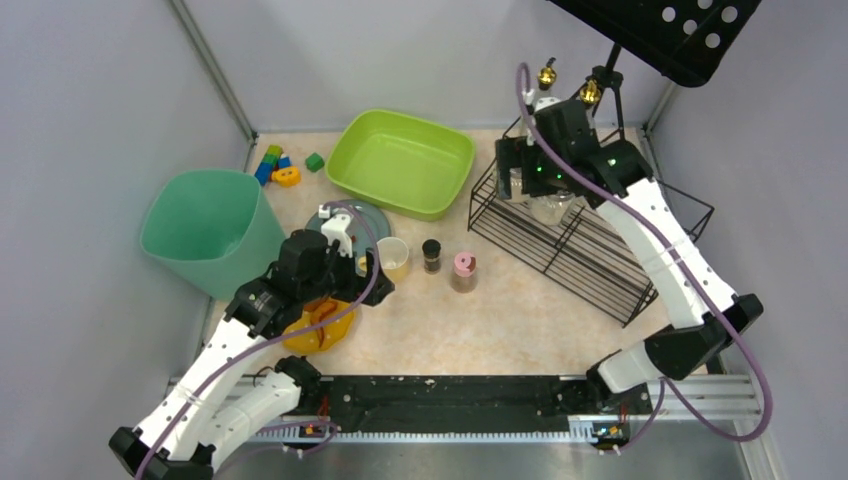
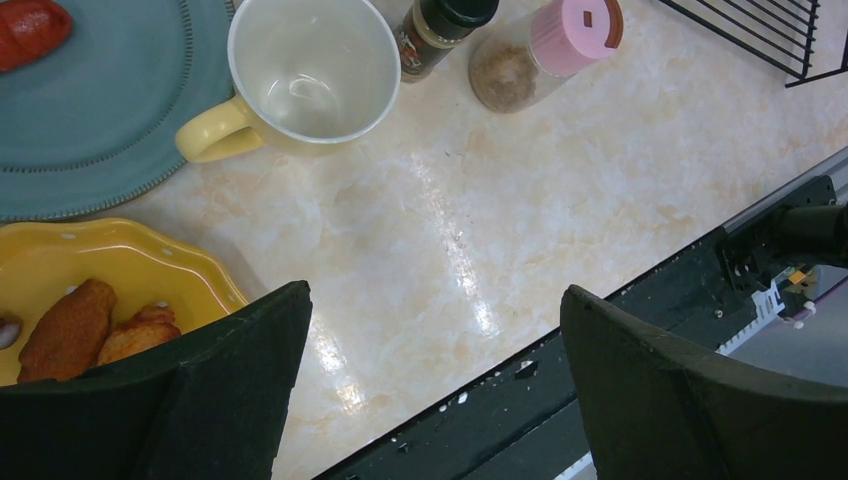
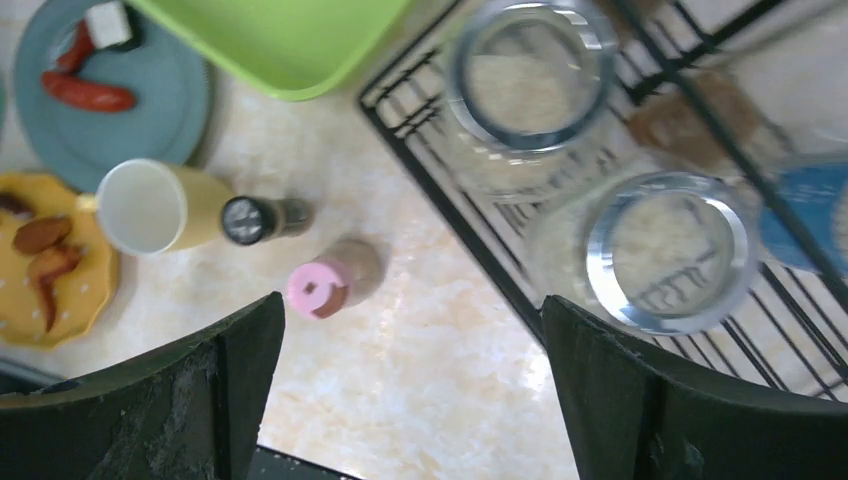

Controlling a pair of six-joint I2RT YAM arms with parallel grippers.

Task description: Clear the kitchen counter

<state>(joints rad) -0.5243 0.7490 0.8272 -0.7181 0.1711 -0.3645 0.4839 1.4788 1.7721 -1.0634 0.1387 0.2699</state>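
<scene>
My right gripper is about to move back and to the left in the top view, then down around the shaker's pink lid point(image 1: 464, 262) point(image 3: 320, 288), because the lid faces up uncovered.
The beige stone-patterned kitchen counter point(image 1: 520, 320) carries a yellow mug point(image 1: 393, 257), a black-capped spice bottle point(image 1: 432, 255) and a pink-lidded shaker point(image 1: 463, 270) in a row. A blue plate point(image 2: 90, 120) holds a red sausage point(image 2: 30, 25). On a yellow plate point(image 2: 60, 255) lie fried pieces point(image 2: 70, 325). My left gripper point(image 2: 435, 300) hangs open and empty over the counter's near edge, beside the yellow plate. My right gripper point(image 3: 412, 305) is open and empty above the wire rack point(image 3: 470, 250), where two glass jars point(image 3: 528, 85) point(image 3: 665, 250) stand.
A lime-green tub point(image 1: 400, 160) sits at the back centre and a teal bin point(image 1: 205, 230) at the left. Small coloured blocks point(image 1: 275, 165) lie behind the bin. A black rail point(image 1: 450, 395) runs along the near edge. A black perforated stand point(image 1: 680, 30) overhangs the back right.
</scene>
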